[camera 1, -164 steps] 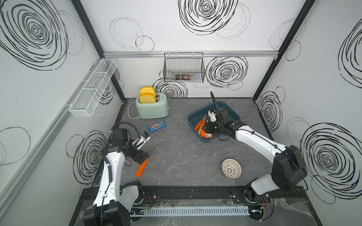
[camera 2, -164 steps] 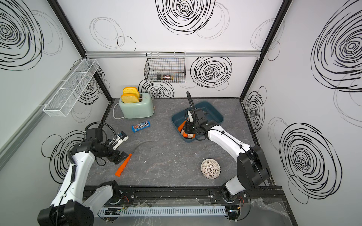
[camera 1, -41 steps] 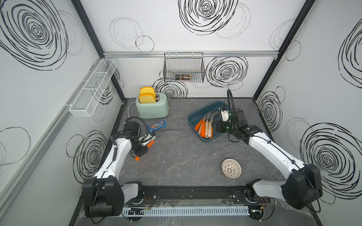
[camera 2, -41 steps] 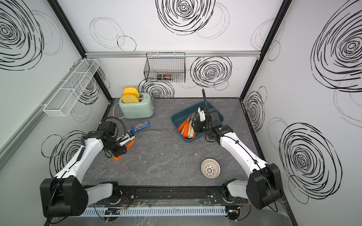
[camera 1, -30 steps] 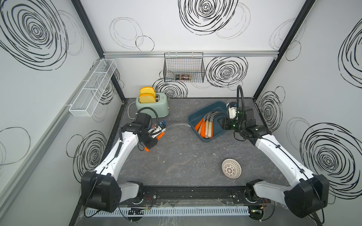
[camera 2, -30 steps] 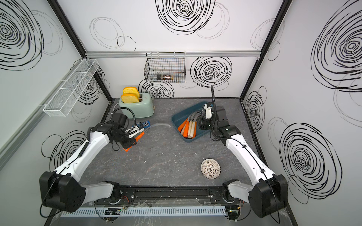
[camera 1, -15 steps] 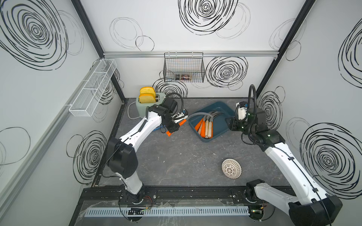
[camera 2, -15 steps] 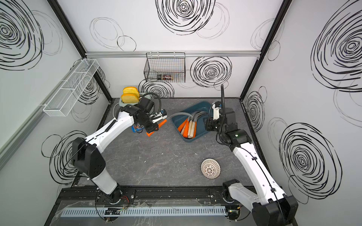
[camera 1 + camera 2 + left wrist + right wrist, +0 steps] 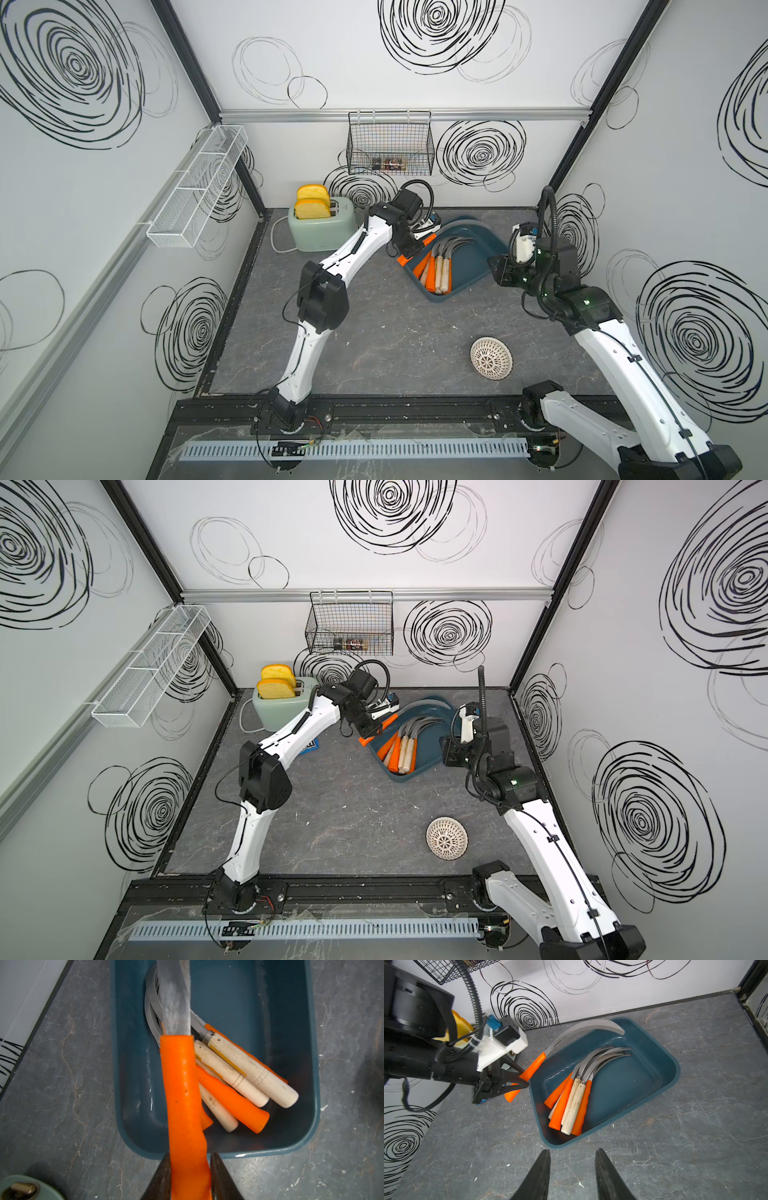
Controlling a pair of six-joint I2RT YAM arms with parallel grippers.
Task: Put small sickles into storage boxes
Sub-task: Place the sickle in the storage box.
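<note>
The sickle's orange handle still sits over the box's rim, so I will next move my left gripper inside that rim and down onto the bunched sickles to let the handle go.
My left gripper [image 9: 190,1157] is shut on the orange handle of a small sickle [image 9: 182,1095]. It holds that sickle above the left rim of the dark teal storage box [image 9: 469,262], and the grey blade [image 9: 587,1026] arches over the box's back corner. Several more small sickles [image 9: 575,1101], some with orange handles and some with pale wooden ones, lie bunched inside the box against its left wall. My right gripper [image 9: 572,1152] is open and empty, high above the table just right of the box.
A mint toaster [image 9: 322,226] with two bread slices stands behind my left arm. A blue candy packet [image 9: 309,746] peeks out under that arm. A white woven bowl [image 9: 491,358] lies at the front right. A black wire basket [image 9: 390,143] and a white mesh shelf [image 9: 197,191] hang on the walls.
My left arm has carried the orange-handled sickle from the front left of the table across to the box's left rim. My right gripper has drawn back out of the box to its right side.
</note>
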